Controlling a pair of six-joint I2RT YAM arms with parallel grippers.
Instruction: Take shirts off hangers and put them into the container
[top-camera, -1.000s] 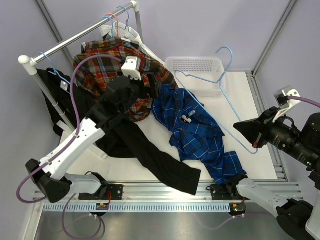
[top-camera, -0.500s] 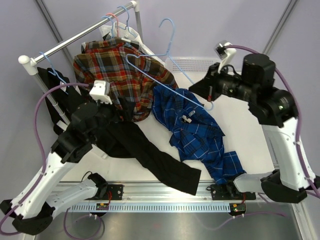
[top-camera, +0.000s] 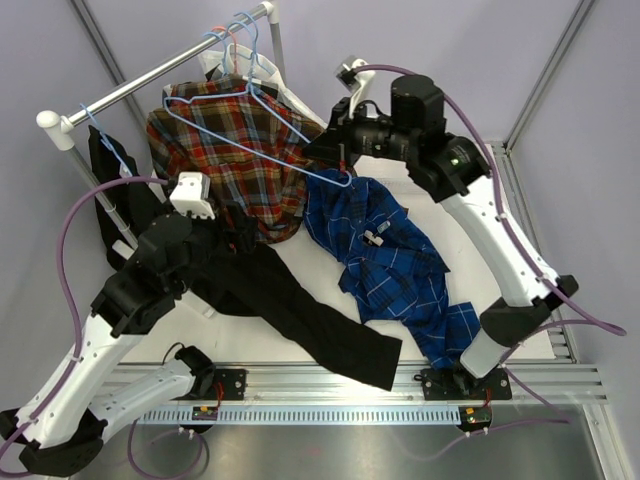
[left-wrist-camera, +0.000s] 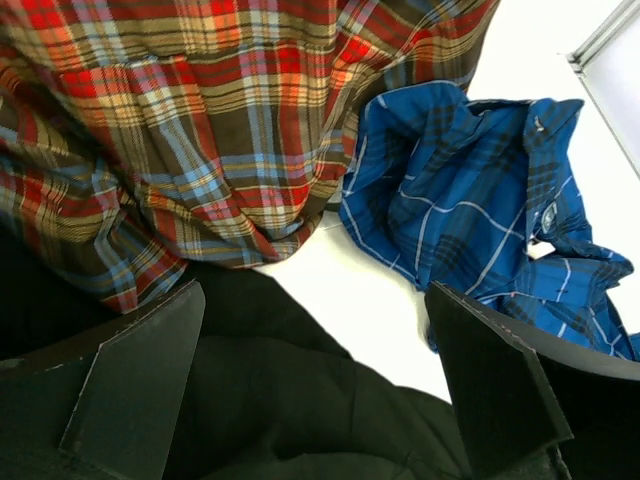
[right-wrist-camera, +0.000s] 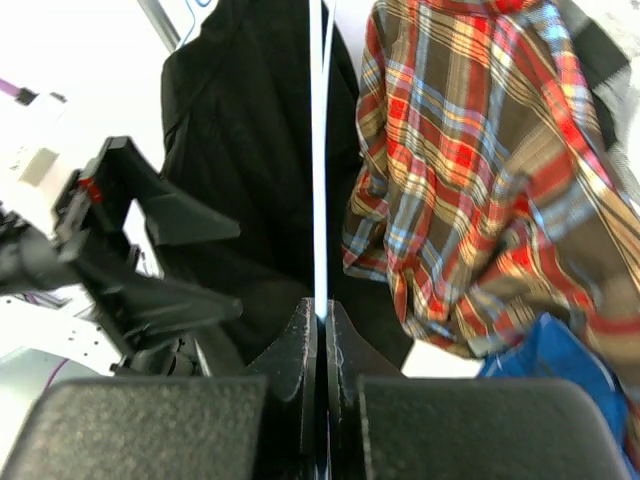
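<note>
The light blue hanger is bare, so my right gripper will next carry it to the left in the top view and then lower its hook onto the bar (top-camera: 162, 69).
My right gripper (top-camera: 338, 160) (right-wrist-camera: 321, 320) is shut on the wire of a light blue hanger (top-camera: 250, 115) (right-wrist-camera: 318, 150), which hangs bare in the air over the red-orange plaid shirt (top-camera: 225, 150) (right-wrist-camera: 470, 170). The blue plaid shirt (top-camera: 400, 270) (left-wrist-camera: 470, 190) lies crumpled on the table. A black shirt (top-camera: 290, 300) (left-wrist-camera: 280, 400) trails toward the front edge. My left gripper (top-camera: 240, 232) (left-wrist-camera: 320, 390) is open just above the black shirt, beside the red-orange plaid (left-wrist-camera: 200, 130), with nothing between its fingers. The container is hidden behind my right arm.
A metal rail (top-camera: 150, 80) runs across the back left with more hangers (top-camera: 240, 35) hooked at its far end. A blue hanger (top-camera: 105, 135) near its white cap carries a dark garment (top-camera: 100, 175). The table's right edge (top-camera: 520, 200) borders a frame.
My right arm has swung from the right side to the back middle, carrying the bare hanger over the red-orange plaid shirt. My left arm has drawn back from that shirt toward the black one.
</note>
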